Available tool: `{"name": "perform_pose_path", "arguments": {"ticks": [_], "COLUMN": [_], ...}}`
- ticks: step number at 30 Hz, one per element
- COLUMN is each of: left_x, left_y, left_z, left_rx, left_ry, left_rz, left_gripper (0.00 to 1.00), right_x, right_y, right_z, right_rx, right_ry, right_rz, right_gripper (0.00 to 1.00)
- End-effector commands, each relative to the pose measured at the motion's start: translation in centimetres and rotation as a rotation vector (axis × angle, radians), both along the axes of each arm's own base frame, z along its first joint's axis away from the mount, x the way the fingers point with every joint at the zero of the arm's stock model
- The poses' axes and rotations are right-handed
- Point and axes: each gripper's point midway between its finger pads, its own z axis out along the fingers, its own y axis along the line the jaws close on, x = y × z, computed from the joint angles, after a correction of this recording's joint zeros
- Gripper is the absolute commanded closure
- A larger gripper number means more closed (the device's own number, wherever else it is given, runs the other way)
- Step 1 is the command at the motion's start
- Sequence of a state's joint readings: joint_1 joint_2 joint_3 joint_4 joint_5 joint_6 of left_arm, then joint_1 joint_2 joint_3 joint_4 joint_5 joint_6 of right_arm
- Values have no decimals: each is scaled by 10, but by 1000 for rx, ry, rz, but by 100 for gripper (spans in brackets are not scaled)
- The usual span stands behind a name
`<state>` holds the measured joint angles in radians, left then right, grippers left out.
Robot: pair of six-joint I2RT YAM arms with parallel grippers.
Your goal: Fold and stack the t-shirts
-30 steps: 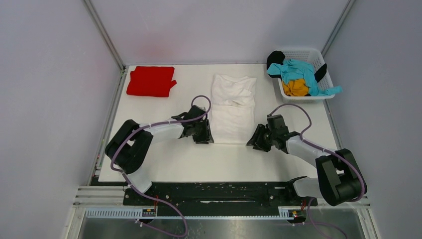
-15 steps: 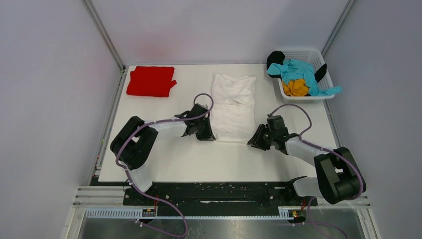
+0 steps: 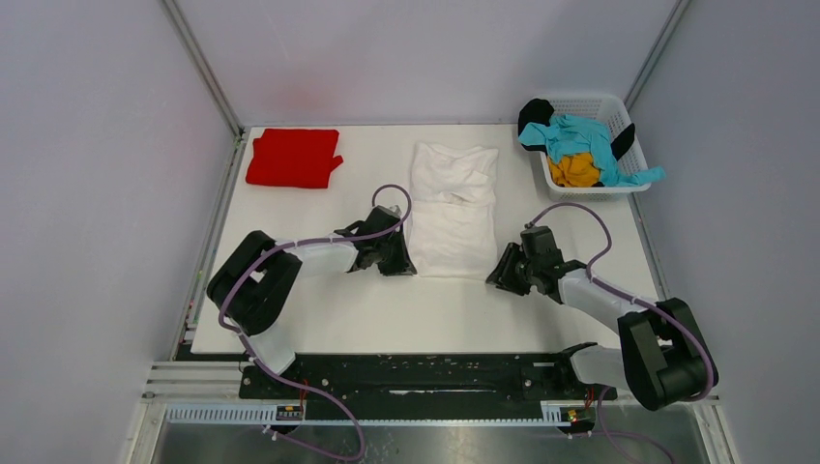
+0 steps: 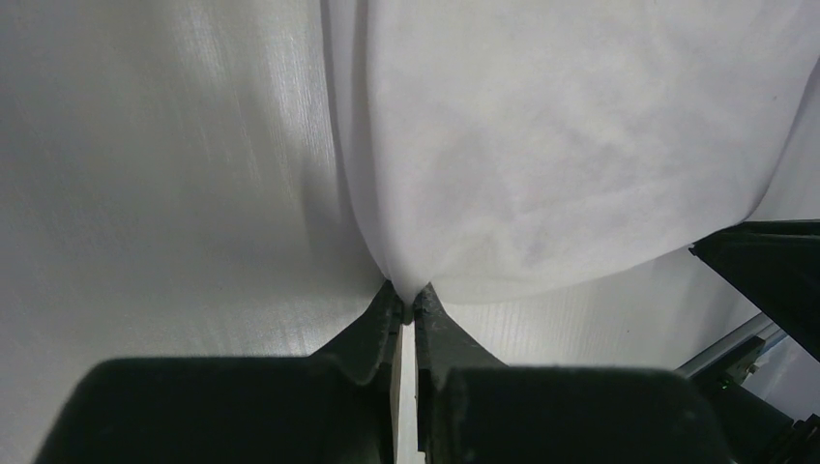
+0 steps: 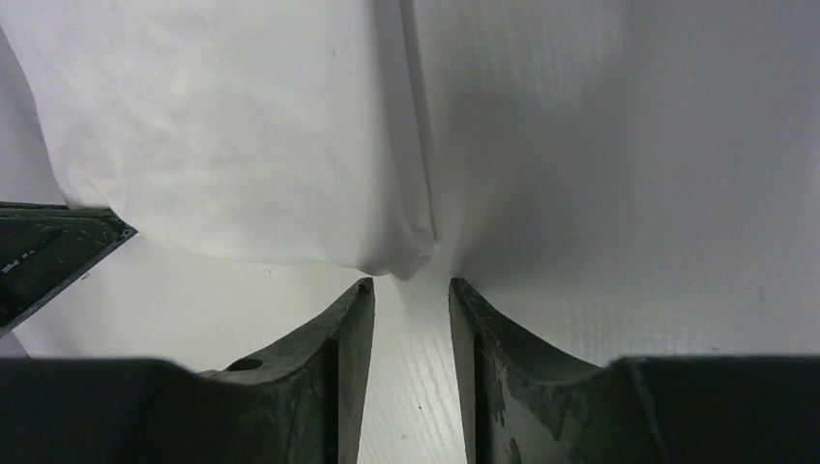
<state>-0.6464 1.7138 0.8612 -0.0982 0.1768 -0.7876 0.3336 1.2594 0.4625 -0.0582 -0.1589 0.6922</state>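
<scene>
The t-shirt is only folded lengthwise. Next my left gripper will lift outward and let go of the corner on the t-shirt's far end (image 3: 435, 159), which is outward of the gripper.
A white t-shirt (image 3: 453, 211) lies folded lengthwise in the middle of the table. My left gripper (image 3: 399, 263) is at its near left corner, shut on the cloth; the left wrist view shows the corner (image 4: 411, 280) pinched between the closed fingertips. My right gripper (image 3: 503, 274) is open at the near right corner; in the right wrist view the corner (image 5: 401, 261) lies just beyond the fingertips, not between them. A folded red t-shirt (image 3: 293, 157) lies at the far left. Teal (image 3: 580, 137), orange (image 3: 574, 170) and black (image 3: 534, 114) shirts fill the basket.
The white lattice basket (image 3: 619, 106) stands at the far right corner. The table (image 3: 358, 309) has walls close on the left, back and right. The left arm's cable (image 3: 392, 198) loops beside the white shirt.
The right gripper has shifted slightly right and nearer along the white shirt's near right corner. The left gripper stays at the near left corner with little movement.
</scene>
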Motion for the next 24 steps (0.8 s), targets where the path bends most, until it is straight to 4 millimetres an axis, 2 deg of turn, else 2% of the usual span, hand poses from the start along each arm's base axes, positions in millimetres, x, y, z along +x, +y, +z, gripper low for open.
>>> {"name": "perform_pose_path", "arguments": {"ticks": [1,6,8,12,13,14,16,20,24], "left_x": [-35,-37,-37,-36,-35,-35,-36,-51,-80], "left_y": [44,44,43,45,46,46,47,51,61], "left_z": [-44,-45,-43,-39,-36,-33,-25,-6,17], "left_rx": [195,192,190,194,190,182,176,138,100], "left_ry": [123,126,123,116,107,97,84,72,28], "left_rz": [12,9,10,21,27,29,28,31,48], "left_gripper": [100,100,100,100,100,100,100,100,100], "right_x": [0,9,15,8,6,4,-3,-42,-101], "right_y": [-4,6,9,6,5,5,7,11,26], "right_z": [-10,-17,-17,-23,-24,-23,-20,-13,8], "right_rx": [-42,-13,-4,-18,-22,-17,1,27,101], "right_ry": [30,48,29,49,54,52,49,113,184], "right_rz": [-3,16,19,30,33,37,58,144,296], "right_gripper": [57,57,60,77,84,99,100,100,100]}}
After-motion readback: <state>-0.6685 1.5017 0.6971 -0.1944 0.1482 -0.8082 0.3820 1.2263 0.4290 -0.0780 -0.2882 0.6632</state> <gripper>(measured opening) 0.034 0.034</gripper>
